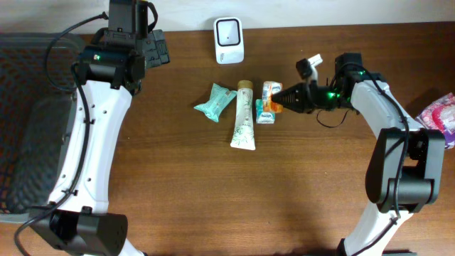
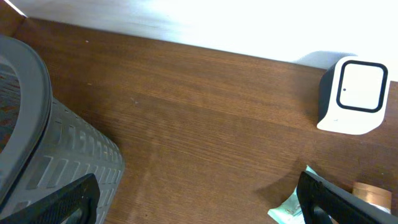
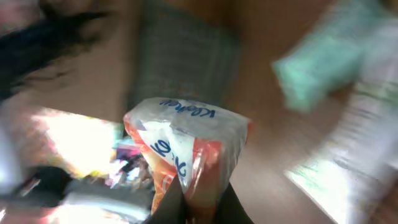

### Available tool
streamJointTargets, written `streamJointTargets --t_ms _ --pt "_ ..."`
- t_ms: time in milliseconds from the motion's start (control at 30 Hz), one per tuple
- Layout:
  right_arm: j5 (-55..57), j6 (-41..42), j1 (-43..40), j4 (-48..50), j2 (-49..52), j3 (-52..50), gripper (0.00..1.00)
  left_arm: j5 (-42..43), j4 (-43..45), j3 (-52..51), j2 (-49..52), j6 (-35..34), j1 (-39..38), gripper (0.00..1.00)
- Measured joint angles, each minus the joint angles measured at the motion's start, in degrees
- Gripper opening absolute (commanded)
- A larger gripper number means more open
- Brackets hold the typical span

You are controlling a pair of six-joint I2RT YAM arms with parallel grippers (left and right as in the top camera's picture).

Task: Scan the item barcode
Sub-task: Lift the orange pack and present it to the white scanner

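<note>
The item goes outward to the scanner in my right gripper next, then swings across beside the pink package, where the table is empty.
The item, an orange and white packet [image 1: 269, 94] with blue lettering, is pinched at one end by my right gripper [image 1: 283, 99], which is shut on it. In the blurred right wrist view the packet [image 3: 186, 140] stands up out of the closed fingers of that gripper [image 3: 199, 208]. No barcode shows on it. The white scanner [image 1: 229, 40] stands at the back of the table, to the left of the packet and farther back. My left gripper [image 1: 155, 47] hangs open at the back left, nothing between its fingers; seen from the left wrist, it [image 2: 199, 205] has the scanner [image 2: 353, 93] off to its right.
A teal packet [image 1: 215, 102] and a white tube [image 1: 243, 117] lie just left of the held packet. A grey basket [image 1: 28, 121] fills the left side. A pink package [image 1: 442, 117] sits at the right edge. The teal packet's corner [image 2: 287, 210] lies by the left gripper's right finger.
</note>
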Motion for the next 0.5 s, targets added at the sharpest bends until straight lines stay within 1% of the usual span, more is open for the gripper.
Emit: streamJointTargets --t_ms 33,100,133,167,233,300,333,367,400,433,500 --pt "9.25 5.44 0.61 0.13 0.0 0.44 0.04 0.0 0.02 0.0 0.0 0.0 0.0 0.99" --pt "21.33 10.34 2.8 -0.07 0.0 2.51 0.04 0.0 0.0 0.0 0.0 0.0 0.0 0.99" --pt "28.68 12.44 4.92 0.09 0.0 5.73 0.04 0.0 0.02 0.0 0.0 0.0 0.0 0.99" --pt "33.31 13.62 6.36 0.63 0.02 8.17 0.04 0.0 0.0 0.0 0.0 0.0 0.0 0.99" --pt "48.76 14.97 10.67 7.61 0.2 16.9 0.04 0.02 -0.04 0.0 0.0 0.0 0.0 0.99" --pt "66.82 13.03 14.29 16.65 0.09 18.21 0.04 0.0 0.11 0.0 0.0 0.0 0.0 0.99" --pt "76.08 9.57 17.42 23.39 0.55 18.29 0.04 0.0 -0.04 0.0 0.0 0.0 0.0 0.99" --pt "78.99 6.67 18.6 27.69 1.2 18.18 0.04 0.0 0.07 0.0 0.0 0.0 0.0 0.99" --pt "82.68 2.36 20.52 35.32 3.08 18.49 0.04 -0.02 0.22 0.0 0.0 0.0 0.0 0.99" --pt "84.7 -0.15 21.75 39.21 5.01 18.62 0.04 0.0 0.09 0.0 0.0 0.0 0.0 0.99" --pt "86.38 0.13 23.17 45.97 9.18 18.45 0.04 0.0 -0.04 0.0 0.0 0.0 0.0 0.99"
